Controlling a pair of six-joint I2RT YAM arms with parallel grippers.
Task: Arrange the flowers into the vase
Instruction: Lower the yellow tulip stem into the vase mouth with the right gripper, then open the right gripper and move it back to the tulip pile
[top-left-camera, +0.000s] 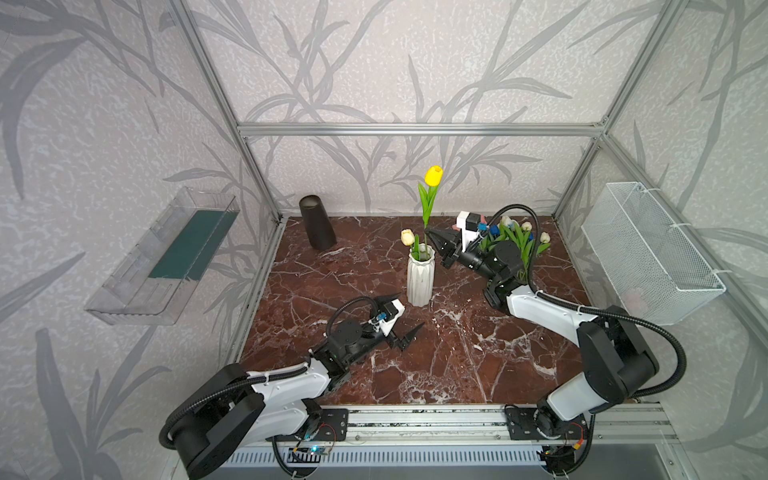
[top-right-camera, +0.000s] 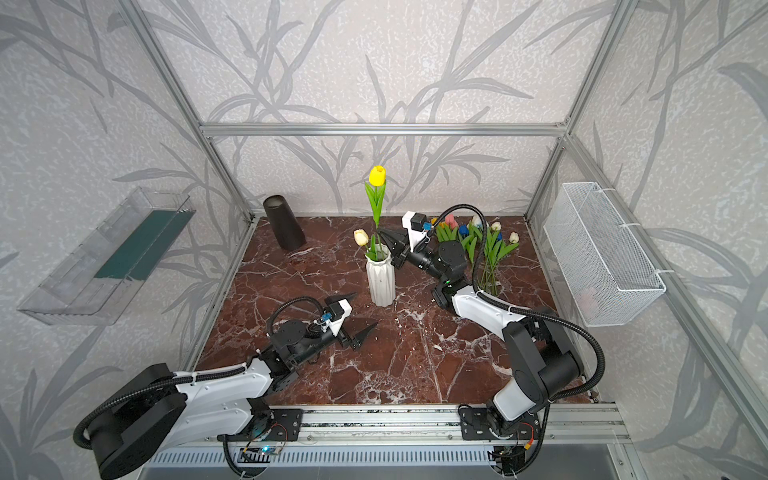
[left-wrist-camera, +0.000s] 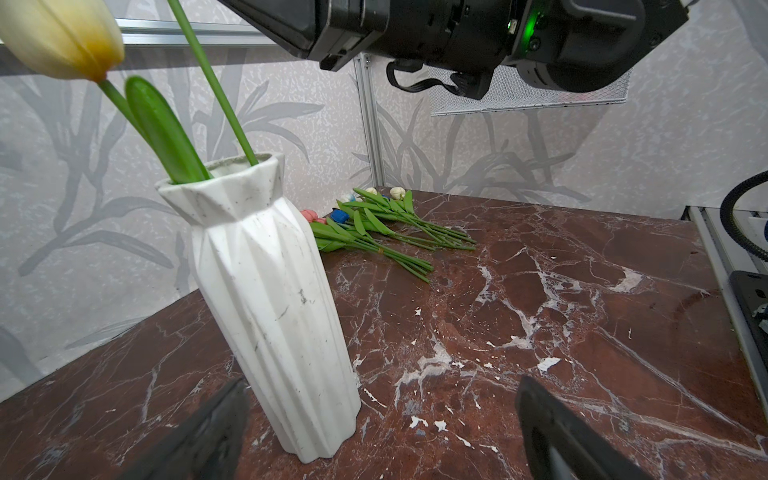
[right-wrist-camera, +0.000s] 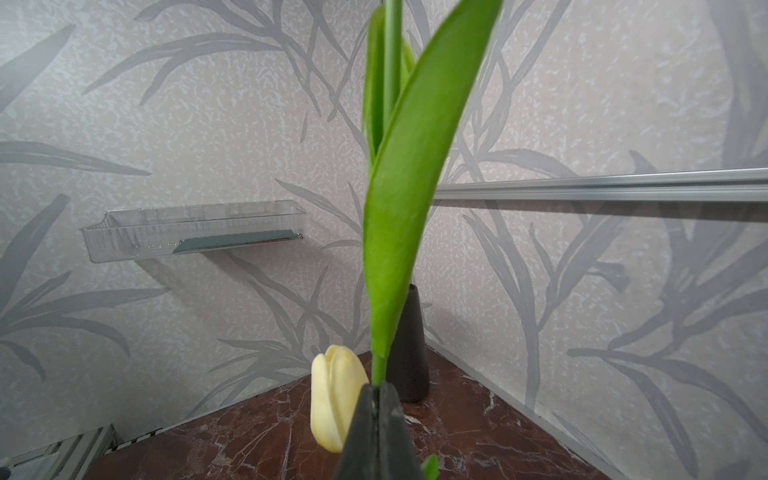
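Note:
The yellow tulip stem's lower end is inside, so my right gripper will first move a little lower, toward the vase's opening (top-left-camera: 423, 252), and then open to release the stem.
A white ribbed vase (top-left-camera: 420, 278) (top-right-camera: 380, 278) (left-wrist-camera: 270, 291) stands mid-table with a cream tulip (top-left-camera: 407, 237) (top-right-camera: 360, 237) (right-wrist-camera: 332, 399) leaning out of it. A tall yellow tulip (top-left-camera: 433, 175) (top-right-camera: 377, 175) stands upright with its stem down in the vase mouth. My right gripper (top-left-camera: 430, 232) (top-right-camera: 382, 235) (right-wrist-camera: 379, 388) is shut on that stem just above the rim. My left gripper (top-left-camera: 410, 309) (top-right-camera: 367, 308) (left-wrist-camera: 384, 399) is open and low beside the vase's base, holding nothing. More flowers (top-left-camera: 515, 237) (top-right-camera: 486, 245) (left-wrist-camera: 374, 232) lie in a pile at the back right.
A black cone-shaped vase (top-left-camera: 316, 222) (top-right-camera: 284, 222) (right-wrist-camera: 409, 345) stands at the back left. A clear plastic shelf (top-left-camera: 166, 257) hangs on the left wall and a white wire basket (top-left-camera: 648, 249) on the right wall. Aluminium frame posts ring the table.

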